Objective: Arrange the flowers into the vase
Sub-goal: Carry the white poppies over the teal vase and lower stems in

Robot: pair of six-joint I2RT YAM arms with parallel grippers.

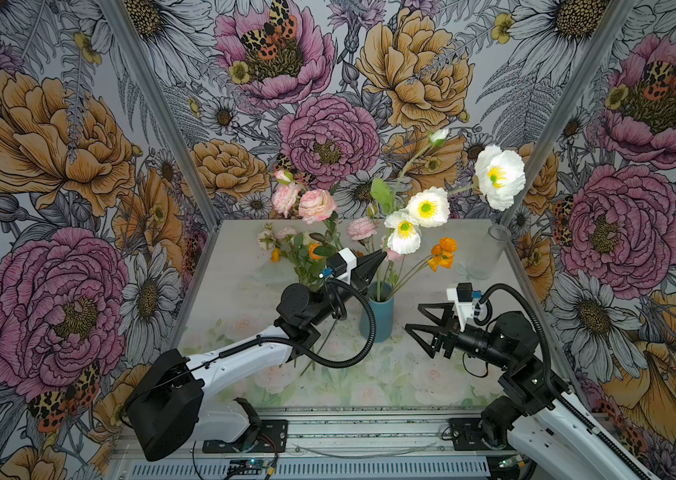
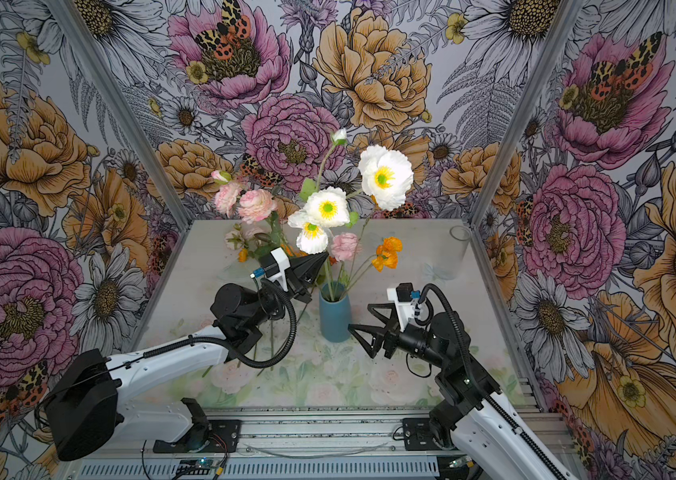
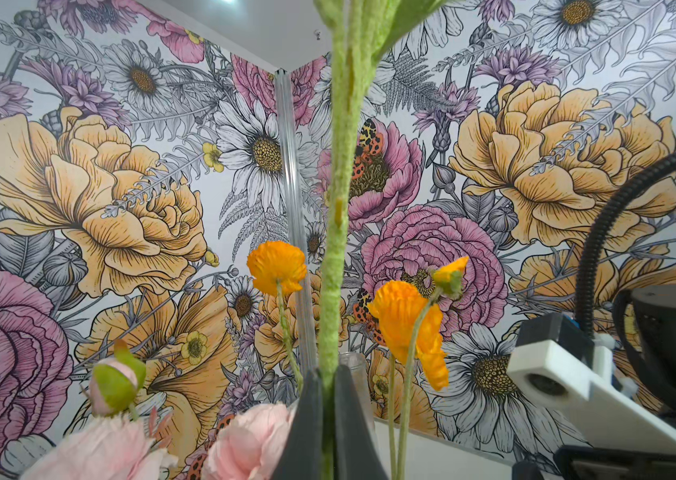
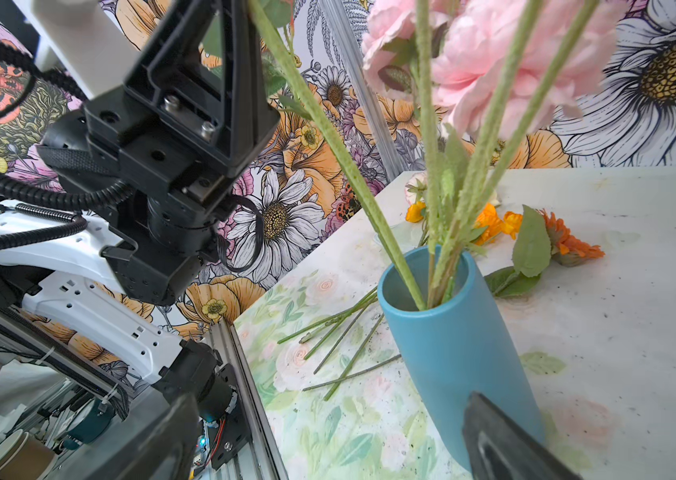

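Observation:
My left gripper will move down toward the opening of the blue vase (image 1: 378, 318) and let go of the fuzzy green stem there, since that opening is just below it.
A blue vase (image 1: 378, 318) (image 2: 334, 322) stands mid-table, holding white yellow-centred flowers (image 1: 427, 208) (image 2: 386, 176), an orange one (image 1: 442, 253) and a pink one (image 2: 344, 245). My left gripper (image 1: 382, 255) (image 2: 323, 258) (image 3: 328, 376) hovers just above the vase mouth, shut on a fuzzy green stem (image 3: 334, 266). In the right wrist view that stem (image 4: 340, 153) slants down into the vase (image 4: 452, 353). My right gripper (image 1: 413, 318) (image 2: 359, 316) (image 4: 328, 436) stands open just right of the vase, holding nothing. More pink and orange flowers (image 1: 286, 241) lie at the back left.
A clear glass cylinder (image 1: 488, 253) (image 2: 457, 249) stands at the back right corner. Loose stems (image 4: 340, 336) lie on the table left of the vase, under my left arm. An orange flower (image 4: 573, 245) lies behind the vase. Patterned walls close three sides.

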